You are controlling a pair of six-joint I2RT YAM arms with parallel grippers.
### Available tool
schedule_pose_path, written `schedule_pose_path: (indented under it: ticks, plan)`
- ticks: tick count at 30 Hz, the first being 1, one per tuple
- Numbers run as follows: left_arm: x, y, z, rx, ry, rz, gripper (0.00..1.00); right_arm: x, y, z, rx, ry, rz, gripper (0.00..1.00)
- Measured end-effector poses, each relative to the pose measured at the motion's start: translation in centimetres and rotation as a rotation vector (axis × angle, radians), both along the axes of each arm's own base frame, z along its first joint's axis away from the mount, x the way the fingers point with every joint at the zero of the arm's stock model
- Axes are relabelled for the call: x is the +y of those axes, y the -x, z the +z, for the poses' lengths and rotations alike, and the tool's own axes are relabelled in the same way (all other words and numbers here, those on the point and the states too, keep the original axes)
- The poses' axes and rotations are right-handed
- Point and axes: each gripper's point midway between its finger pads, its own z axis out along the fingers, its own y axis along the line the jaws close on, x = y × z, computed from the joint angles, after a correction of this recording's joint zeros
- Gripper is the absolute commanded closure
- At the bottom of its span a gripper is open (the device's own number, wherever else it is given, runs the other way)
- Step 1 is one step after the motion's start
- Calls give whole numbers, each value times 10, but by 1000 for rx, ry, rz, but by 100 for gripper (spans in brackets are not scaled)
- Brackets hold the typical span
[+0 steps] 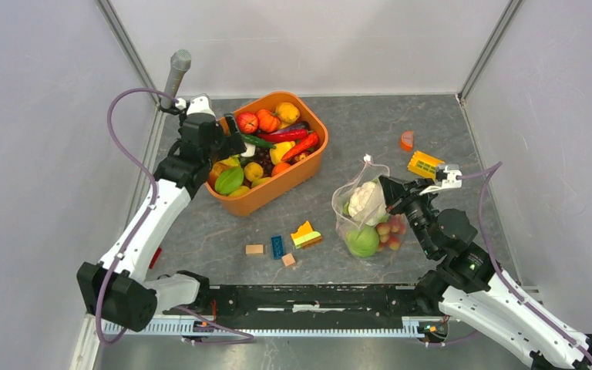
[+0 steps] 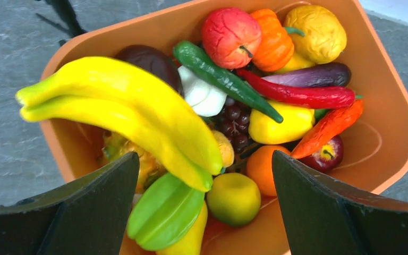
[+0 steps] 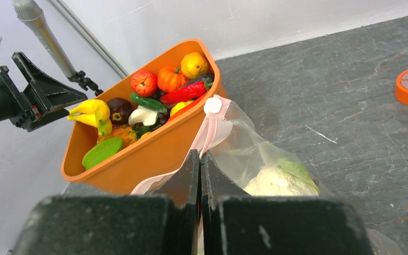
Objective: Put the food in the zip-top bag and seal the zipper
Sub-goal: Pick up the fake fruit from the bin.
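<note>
The wrinkled red tomato (image 1: 247, 122) (image 2: 231, 38) gets my left gripper next, which moves outward past the bananas and down to it, since it lies uncovered on top by the tub's far side.
Toy food (image 1: 274, 142) fills the orange tub (image 1: 277, 194): bananas (image 2: 122, 106), a green star fruit (image 2: 164, 212), peppers, a tomato and grapes. My left gripper (image 2: 204, 212) hangs open over the tub's left end, the star fruit and a yellow-green apple (image 2: 234, 197) between its fingers, untouched. The clear zip-top bag (image 1: 366, 212) lies right of the tub with a cauliflower (image 3: 273, 183), a green fruit (image 1: 363, 241) and small red fruit inside. My right gripper (image 3: 200, 159) is shut on the bag's pink zipper (image 3: 210, 130). The white slider (image 3: 212, 105) sits at the far end.
Small building blocks (image 1: 277, 247) lie in front of the tub. A yellow block (image 1: 425, 164) and an orange half-disc (image 1: 407, 140) lie behind the bag. A microphone (image 1: 176, 73) stands at the back left corner. Walls close in the table on three sides.
</note>
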Motion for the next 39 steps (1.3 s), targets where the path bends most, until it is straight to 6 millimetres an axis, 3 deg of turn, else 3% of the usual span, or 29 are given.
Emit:
schedule_pose_path:
  ticks: [7, 14, 18, 24, 26, 31, 39]
  plan:
    - [-15, -38, -10, 6, 40, -72, 0, -3, -5, -2, 10, 0, -34, 100]
    - [-38, -103, -3, -14, -43, -203, 0, 5, -11, -5, 29, 26, -27, 100]
    - [-45, -128, -23, 22, -93, -255, 0, 7, -12, -3, 24, 20, -26, 100]
    - [-40, -138, -77, 141, -141, -269, 0, 10, -13, -2, 22, 28, -15, 100]
    - [-39, -140, -90, 167, -157, -275, 5, 11, -13, -2, 23, 30, -10, 100]
    - [-35, -141, -100, 186, -183, -279, 15, 13, -14, -2, 20, 34, -4, 100]
    - [-29, -145, -105, 155, -201, -243, 13, 15, -14, 0, 16, 32, 5, 100]
